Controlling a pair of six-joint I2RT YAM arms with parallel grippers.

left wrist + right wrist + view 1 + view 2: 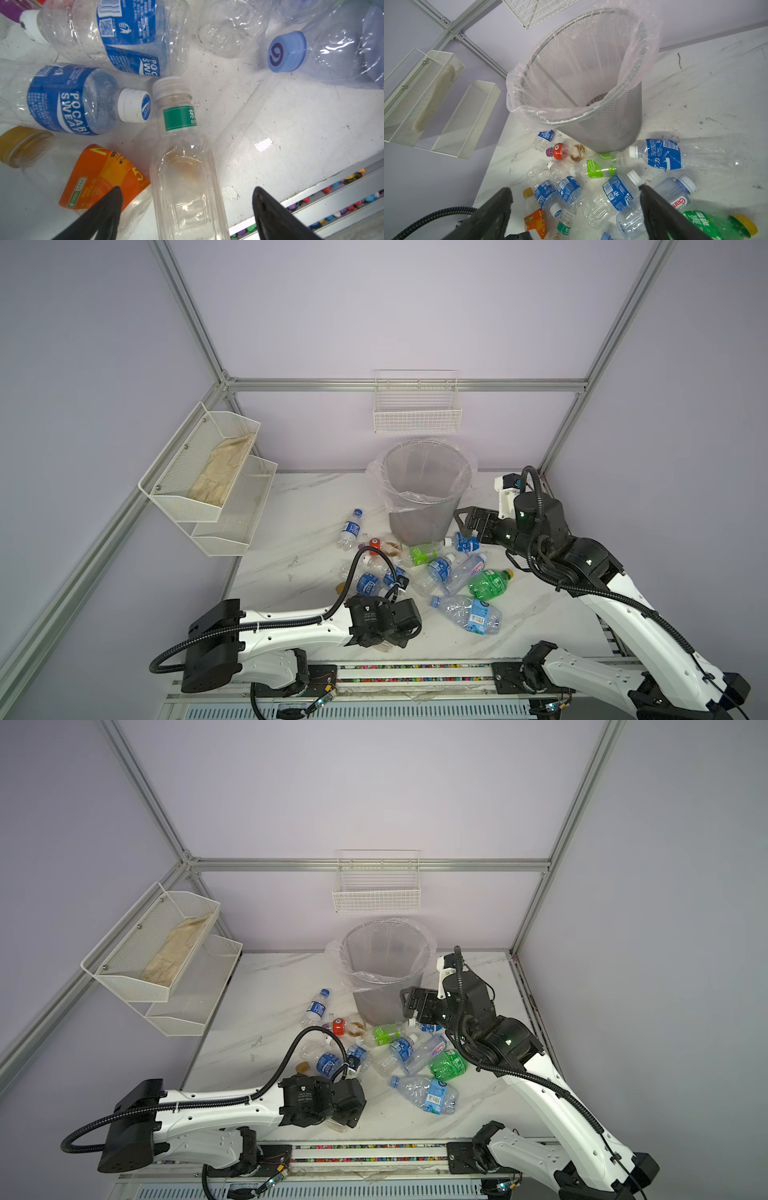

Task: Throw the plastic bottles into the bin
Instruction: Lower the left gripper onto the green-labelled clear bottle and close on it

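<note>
The clear bottle is below my left gripper, between its fingers. Next I will move it down, open fingers astride the clear bottle's body [188,196], and close on it.
The bin [424,489] [591,83], grey mesh with a clear liner, stands at the back of the table. Several plastic bottles lie in front of it, among them a green one [490,583] and a large clear blue-labelled one [469,614]. My left gripper [187,193] is open low over the near edge of the pile. A clear bottle with a green neck band [182,166] lies between its jaws, with gaps on both sides. An orange-labelled bottle [99,178] lies beside one finger. My right gripper [460,522] [575,191] hangs open beside the bin, above the bottles, holding nothing.
A white wire basket [417,406] hangs on the back wall above the bin. White mesh shelves [208,481] with a cloth are fixed to the left wall. A rail with coloured bits [415,668] runs along the table's front edge, close to the left gripper.
</note>
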